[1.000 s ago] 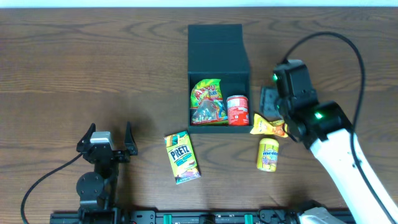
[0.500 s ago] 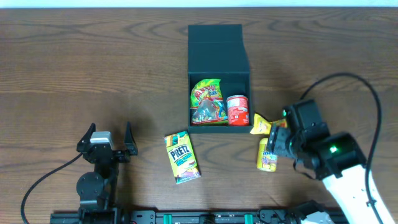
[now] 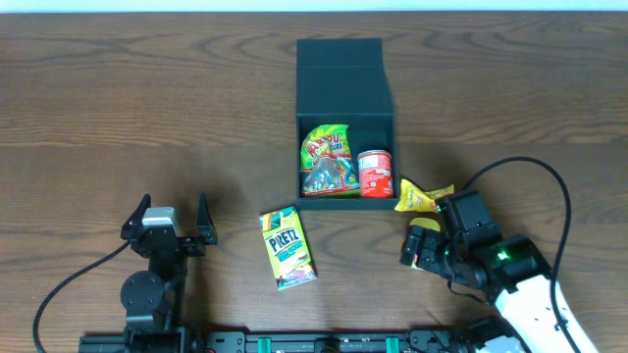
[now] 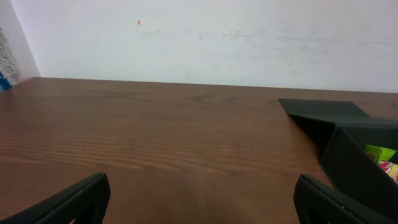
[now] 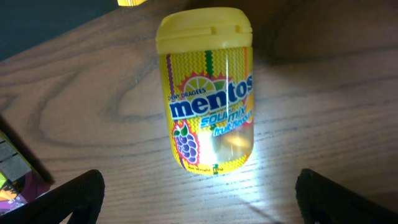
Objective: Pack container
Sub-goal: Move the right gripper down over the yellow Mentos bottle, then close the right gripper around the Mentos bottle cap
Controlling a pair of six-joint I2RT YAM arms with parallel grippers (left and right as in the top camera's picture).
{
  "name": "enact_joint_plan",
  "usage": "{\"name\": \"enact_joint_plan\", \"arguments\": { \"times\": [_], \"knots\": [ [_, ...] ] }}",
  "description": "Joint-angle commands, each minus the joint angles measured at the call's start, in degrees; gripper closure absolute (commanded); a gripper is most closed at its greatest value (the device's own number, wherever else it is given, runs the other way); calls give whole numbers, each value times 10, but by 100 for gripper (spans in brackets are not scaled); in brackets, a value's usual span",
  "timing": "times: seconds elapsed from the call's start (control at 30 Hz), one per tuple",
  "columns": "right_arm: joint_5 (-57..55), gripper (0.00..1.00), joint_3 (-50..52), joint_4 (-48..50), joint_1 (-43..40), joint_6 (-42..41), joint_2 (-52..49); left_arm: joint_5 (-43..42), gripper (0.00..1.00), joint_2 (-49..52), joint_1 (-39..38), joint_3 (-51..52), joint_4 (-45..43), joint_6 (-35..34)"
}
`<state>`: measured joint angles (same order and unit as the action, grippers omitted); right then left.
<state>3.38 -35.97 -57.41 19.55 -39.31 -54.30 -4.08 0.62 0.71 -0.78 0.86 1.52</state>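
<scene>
The fingers of my open right gripper should next go down on both sides of the Mentos bottle (image 3: 423,250) (image 5: 210,112) and close.
The container (image 3: 344,125) is a dark teal-grey square box in mid-table, its hinged lid (image 3: 339,63) laid open at the back. Inside lie a green gummy bag (image 3: 327,159) and a red can (image 3: 374,173). My right gripper (image 3: 424,247) hovers open over a yellow Mentos bottle (image 3: 426,226), hiding most of it. In the right wrist view the Mentos bottle (image 5: 208,90) lies on the wood just ahead of my right gripper (image 5: 205,205), not between the fingers. My left gripper (image 3: 167,227) stands open and empty at front left. From the left wrist view the container (image 4: 357,155) shows at the right.
A yellow snack packet (image 3: 422,197) lies just right of the box's front corner. A Pretz box (image 3: 287,247) lies on the wood in front of the container. The right arm's black cable (image 3: 549,186) loops over the table's right side.
The right arm has swung from beside the box toward the table's front and now sits over the Mentos bottle, its jaws wider apart. The left arm has stayed still.
</scene>
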Motion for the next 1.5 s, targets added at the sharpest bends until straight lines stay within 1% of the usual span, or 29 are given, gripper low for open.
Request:
{"name": "enact_joint_plan", "arguments": {
  "times": [0.0,0.13,0.47,0.67,0.93,1.0,1.17,1.23,1.3,1.4,1.47],
  "knots": [
    [7,1,15,13,-4,-9,2,0,5,-3,3,5,32,-2],
    [-3,1,23,29,-4,-9,-17,0,5,-3,3,5,32,-2],
    [-6,1,23,101,-4,-9,-129,0,5,-3,3,5,32,-2],
    [-9,1,23,126,-5,-9,-174,0,5,-3,3,5,32,-2],
    [-37,2,23,131,-5,-11,-219,0,5,-3,3,5,32,-2],
    [-48,2,23,131,-5,-24,-225,0,5,-3,3,5,32,-2],
    [-56,3,23,139,-5,-24,-235,0,5,-3,3,5,32,-2],
    [-56,5,23,142,-5,-24,-237,0,5,-3,3,5,32,-2],
    [-56,12,23,144,-5,-24,-240,0,5,-3,3,5,32,-2],
    [-56,13,23,144,-5,-24,-247,0,5,-3,3,5,32,-2],
    [-56,17,23,144,-5,-24,-253,0,5,-3,3,5,32,-2]
  ]
}}
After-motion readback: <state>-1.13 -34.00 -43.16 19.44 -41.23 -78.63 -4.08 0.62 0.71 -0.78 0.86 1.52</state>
